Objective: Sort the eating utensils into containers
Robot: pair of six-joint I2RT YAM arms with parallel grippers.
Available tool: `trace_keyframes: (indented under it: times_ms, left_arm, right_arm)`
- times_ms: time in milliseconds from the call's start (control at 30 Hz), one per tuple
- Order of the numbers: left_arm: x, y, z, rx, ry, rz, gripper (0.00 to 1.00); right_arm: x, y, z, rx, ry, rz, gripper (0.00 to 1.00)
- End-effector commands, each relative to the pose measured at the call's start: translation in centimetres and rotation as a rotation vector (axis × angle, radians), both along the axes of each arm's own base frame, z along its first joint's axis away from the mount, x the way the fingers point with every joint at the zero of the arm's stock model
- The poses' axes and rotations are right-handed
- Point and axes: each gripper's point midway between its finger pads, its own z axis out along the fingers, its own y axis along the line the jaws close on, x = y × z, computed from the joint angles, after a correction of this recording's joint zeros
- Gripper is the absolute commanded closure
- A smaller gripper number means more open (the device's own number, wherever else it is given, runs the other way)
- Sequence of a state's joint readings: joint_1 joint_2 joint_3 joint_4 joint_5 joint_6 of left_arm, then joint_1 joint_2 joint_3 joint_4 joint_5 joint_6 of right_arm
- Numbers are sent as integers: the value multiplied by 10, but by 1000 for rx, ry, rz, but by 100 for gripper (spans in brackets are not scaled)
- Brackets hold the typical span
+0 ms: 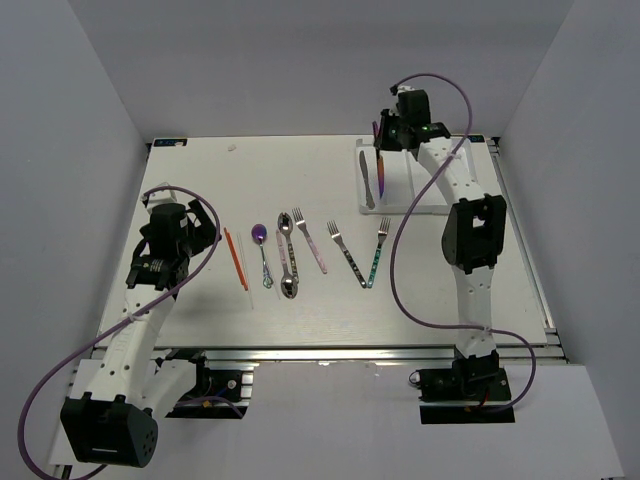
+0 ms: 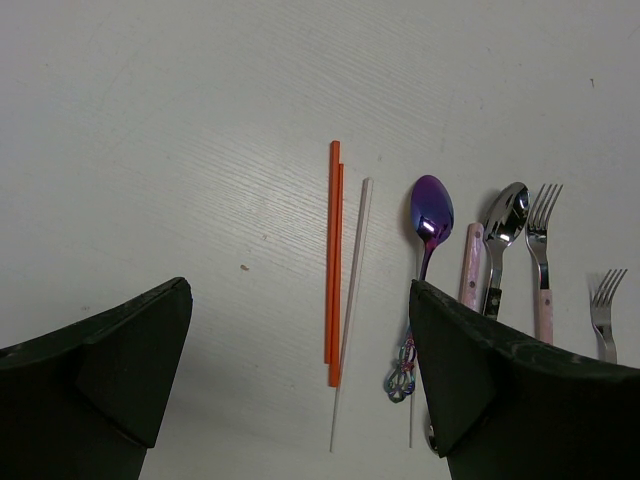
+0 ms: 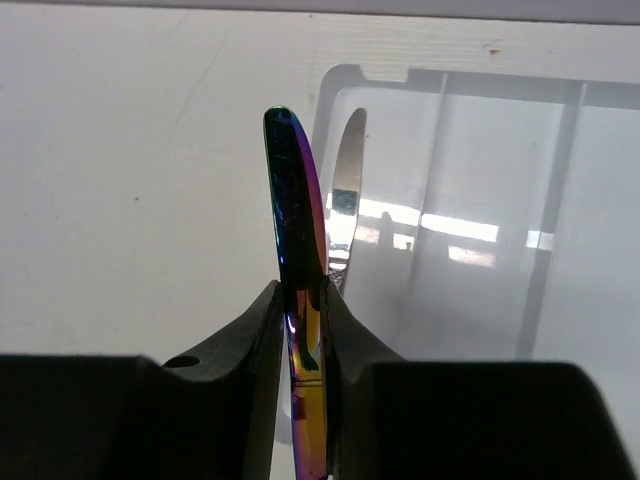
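The iridescent purple knife goes down in my right gripper into the silver knife's section at the tray's end next, because knives belong together.
My right gripper is shut on an iridescent purple knife and holds it above the left end of the white cutlery tray, also in the top view. A silver knife lies in the tray's leftmost compartment, seen too in the right wrist view. My left gripper is open and empty over the orange-red chopsticks and a pale chopstick. A purple spoon, silver spoon and forks lie in a row to the right.
In the top view the loose utensils lie in a row mid-table: chopsticks, spoons, a pink-handled fork, a dark-handled fork and a teal fork. White walls surround the table.
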State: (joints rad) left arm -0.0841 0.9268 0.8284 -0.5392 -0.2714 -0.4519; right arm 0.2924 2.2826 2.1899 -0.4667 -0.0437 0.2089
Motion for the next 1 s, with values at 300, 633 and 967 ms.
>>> trace_keyframes:
  times_ms: [300,633,967]
  left_arm:
    - [1,-3,0,-5,-4,-22,2]
    - [0,-2,-1,-3,0,-21,2]
    - [0,-2,-1,-2,-1,-22,2]
  right_arm:
    - [38,8,-3,174,-88,8,100]
    - [42,10,-33,132,-78,1,100]
    - [36,5,-16,96,-91,-9,25]
